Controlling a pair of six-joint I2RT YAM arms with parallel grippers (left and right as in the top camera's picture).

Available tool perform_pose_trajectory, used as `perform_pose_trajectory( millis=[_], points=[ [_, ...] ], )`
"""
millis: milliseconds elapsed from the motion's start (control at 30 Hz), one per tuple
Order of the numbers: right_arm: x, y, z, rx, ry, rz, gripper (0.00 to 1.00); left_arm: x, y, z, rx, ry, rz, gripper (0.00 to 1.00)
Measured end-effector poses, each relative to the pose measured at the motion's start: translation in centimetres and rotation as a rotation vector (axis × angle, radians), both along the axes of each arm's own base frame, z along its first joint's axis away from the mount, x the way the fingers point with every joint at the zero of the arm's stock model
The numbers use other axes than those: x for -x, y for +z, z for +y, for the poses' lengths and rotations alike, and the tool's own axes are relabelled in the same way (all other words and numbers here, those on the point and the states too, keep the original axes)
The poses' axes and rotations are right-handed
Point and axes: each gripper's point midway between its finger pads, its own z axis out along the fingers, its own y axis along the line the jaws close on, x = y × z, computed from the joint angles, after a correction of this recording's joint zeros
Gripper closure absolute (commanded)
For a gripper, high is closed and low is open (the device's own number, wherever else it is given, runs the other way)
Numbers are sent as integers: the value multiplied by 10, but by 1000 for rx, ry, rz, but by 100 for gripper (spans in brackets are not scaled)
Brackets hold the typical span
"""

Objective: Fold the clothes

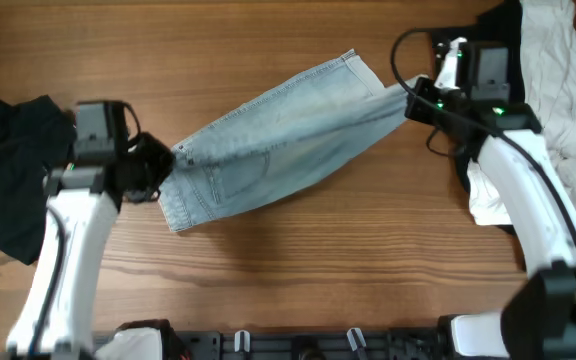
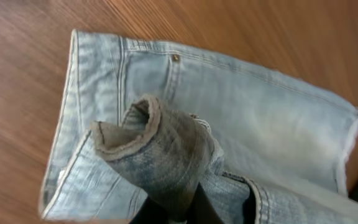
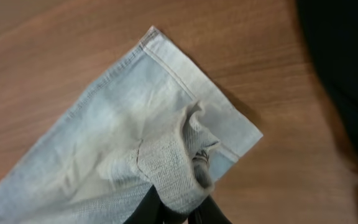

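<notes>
I will move my left gripper outward and down to let go of the waistband along the lower layer's far edge, which is uncovered below and outward of the gripper.
A pair of light blue jeans, folded leg on leg, is stretched across the middle of the wooden table between my two grippers. My left gripper is shut on the waistband end; in the left wrist view a bunched fold of waistband rises from between the fingers. My right gripper is shut on the leg hem end; in the right wrist view a pinched fold of hem sits between the fingers.
A heap of black cloth lies at the left edge. A pile of white and beige clothes over dark cloth lies at the right edge, beside the right arm. Bare wood shows in front of the jeans.
</notes>
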Motion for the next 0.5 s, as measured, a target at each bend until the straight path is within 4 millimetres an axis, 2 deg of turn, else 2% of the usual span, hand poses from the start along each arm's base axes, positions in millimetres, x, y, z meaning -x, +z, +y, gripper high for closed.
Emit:
perform_pose_trajectory(
  millis=[67, 167, 233, 267, 300, 367, 433, 500],
  points=[
    [-20, -16, 6, -21, 19, -24, 84, -11, -19, 2, 3, 25, 31, 96],
    [-37, -20, 19, -29, 46, -75, 80, -20, -39, 5, 2, 47, 67, 96],
    [-46, -24, 38, -33, 86, -108, 55, -22, -51, 7, -3, 56, 91, 96],
    [-51, -25, 48, -33, 108, -135, 48, -22, -54, 8, -8, 63, 98, 95],
    [-60, -22, 58, -42, 122, -179, 43, -24, -55, 10, -15, 75, 97, 88],
    [-82, -13, 82, -72, 155, -298, 40, -30, -55, 18, -42, 130, 77, 76],
    [-92, -13, 103, -104, 179, -356, 40, -42, -50, 26, -64, 183, 27, 75],
    [-90, -25, 116, -114, 201, -334, 38, -55, -43, 35, -88, 233, -36, 74]
  ],
)
